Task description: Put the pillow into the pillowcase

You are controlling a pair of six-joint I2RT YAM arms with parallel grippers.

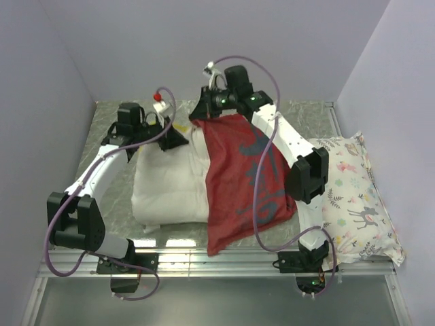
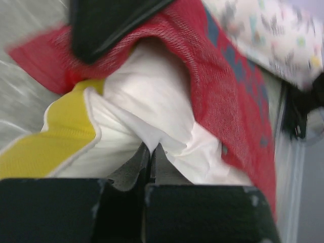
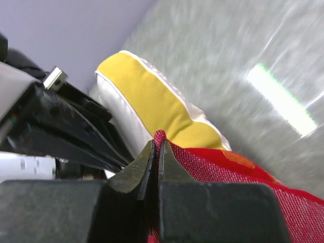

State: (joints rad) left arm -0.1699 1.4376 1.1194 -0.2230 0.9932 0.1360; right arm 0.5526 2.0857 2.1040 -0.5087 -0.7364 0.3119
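The robot's right gripper will swing the held edge back toward the pillowcase's near corner [image 1: 217, 240], then lower and release it, now that both far edges are gripped.
The white pillow [image 1: 170, 180] is held up over the table's middle, its right part under the red pillowcase [image 1: 238, 180]. Its yellow strip shows in the left wrist view [image 2: 50, 136] and the right wrist view [image 3: 152, 106]. My left gripper [image 1: 170, 139] is shut on a fold of the pillow's white cover [image 2: 152, 121] at its far edge. My right gripper [image 1: 207, 109] is shut on the pillowcase's far edge [image 3: 212, 172] and holds it just over the pillow's far corner. The pillowcase also shows in the left wrist view [image 2: 223, 91], draped over the pillow.
A white floral animal-print pillow [image 1: 357, 197] lies at the table's right edge, next to the right arm. The grey marbled table [image 1: 115, 217] has walls on three sides. A metal rail runs along the near edge.
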